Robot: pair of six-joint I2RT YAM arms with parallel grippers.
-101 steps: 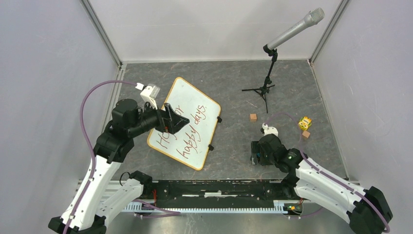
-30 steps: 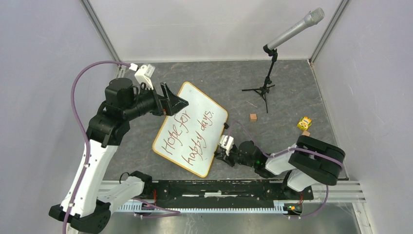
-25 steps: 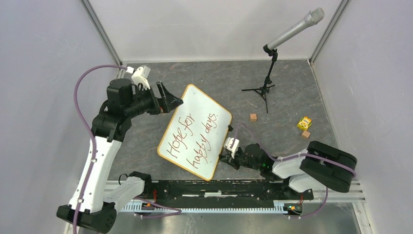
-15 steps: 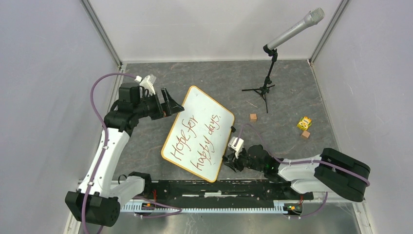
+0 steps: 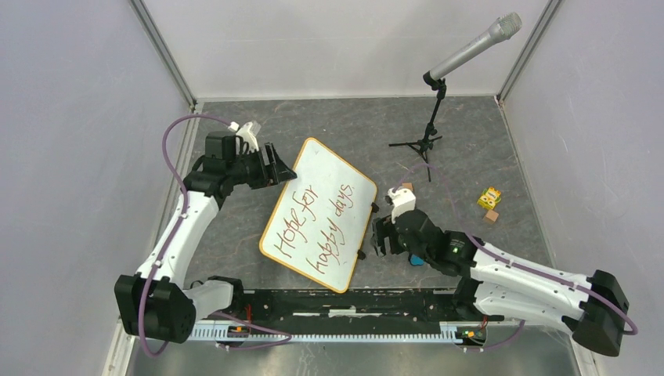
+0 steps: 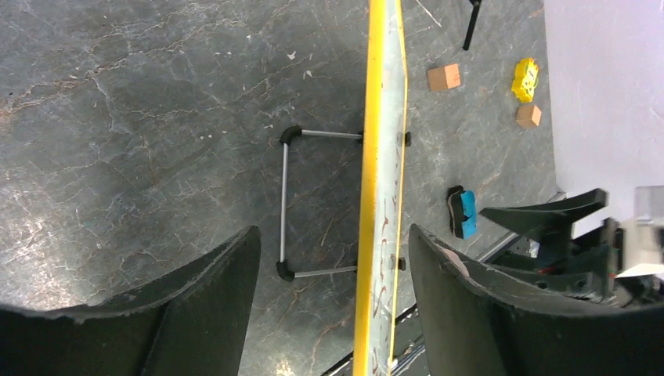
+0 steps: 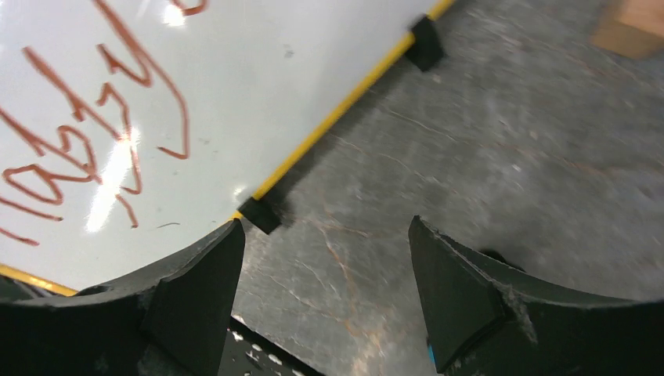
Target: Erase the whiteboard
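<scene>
The blue eraser is below my right gripper and to its right in the top view, so I should move that way and lower the open fingers to either side of it.
The whiteboard stands tilted on the floor, with red-brown handwriting across its white face. My left gripper is at its upper left corner. In the left wrist view the whiteboard runs edge-on between the open jaws of the left gripper, with a gap on each side. My right gripper hovers just off the board's right edge. It is open, and the right gripper has only floor between its fingers. The whiteboard fills that view's upper left, and a black clip sits on its frame.
A blue eraser lies on the floor under my right arm; the blue eraser also shows past the board. A microphone stand stands at the back right. A wooden cube and a yellow block lie to the right.
The board slid right and toward the near edge. My right gripper rose beside the board's right edge. My left gripper followed to the board's corner, its jaws narrowing around the edge.
</scene>
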